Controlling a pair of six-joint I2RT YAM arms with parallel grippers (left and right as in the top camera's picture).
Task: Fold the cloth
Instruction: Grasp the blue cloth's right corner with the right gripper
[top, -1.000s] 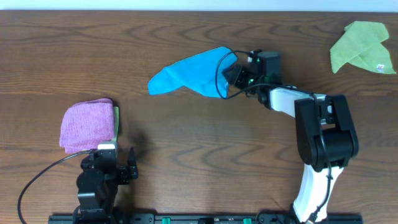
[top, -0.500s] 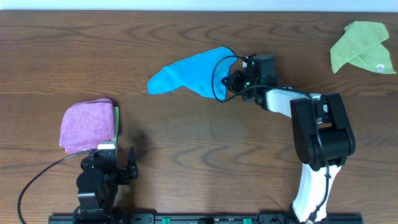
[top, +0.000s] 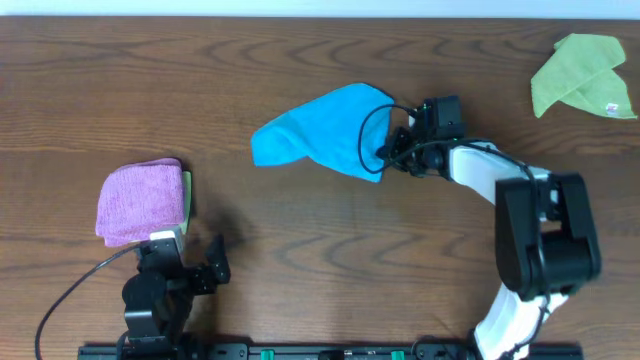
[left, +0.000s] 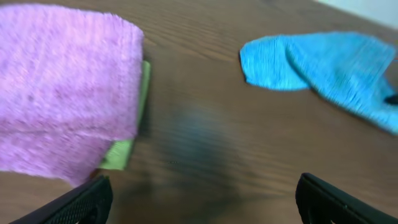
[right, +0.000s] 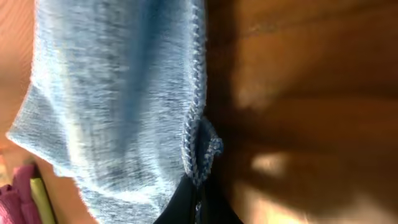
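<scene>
The pinched hem goes to the right in the overhead view with my right gripper next, onto bare wood (top: 432, 194) beside the cloth for release, because the cloth lies bunched.
The sky-blue cloth (top: 320, 130) lies bunched at the table's middle back, and shows again in the left wrist view as the cloth (left: 329, 68) at upper right. My right gripper (top: 388, 148) is shut on the cloth's right edge. In the right wrist view the cloth (right: 118, 93) hangs from the pinched hem, and the right gripper (right: 198, 186) holds the stitched edge between closed jaws. My left gripper (top: 190, 262) stands open near the front left, beside the pink cloth and apart from the blue one; its fingertips (left: 81, 202) show with nothing between them.
A folded pink-purple cloth (top: 140, 200) lies at the left on a strip of lime-green cloth (left: 127, 134). Another lime-green cloth (top: 585, 75) sits at the back right corner. The table's far edge (top: 320, 17) runs along the top.
My right gripper has closed on the blue cloth's right edge and pulled it rightward; the cloth has shifted right and spread a little. The left arm has turned slightly.
</scene>
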